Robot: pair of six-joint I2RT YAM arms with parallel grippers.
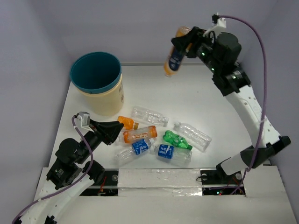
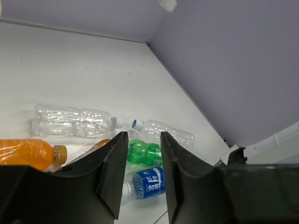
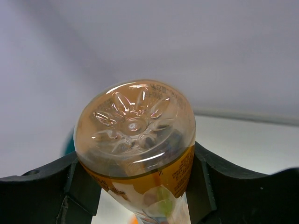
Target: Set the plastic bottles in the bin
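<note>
My right gripper swings the orange-labelled bottle over the bin's opening next and releases it, since the bin stands to the gripper's left in the top view.
My right gripper is shut on an orange-labelled bottle and holds it high over the back of the table, right of the bin. The right wrist view shows that bottle's base between both fingers. My left gripper stands narrowly open with nothing in it, low beside the bottles lying on the table. These are two orange ones, two clear ones, a green one and two with blue labels. Beyond the left fingertips lie the green bottle and a blue-labelled bottle.
The bin's teal rim stands at the back left near the purple wall. Walls close the table on the left, back and right. A taped white strip runs along the near edge between the arm bases.
</note>
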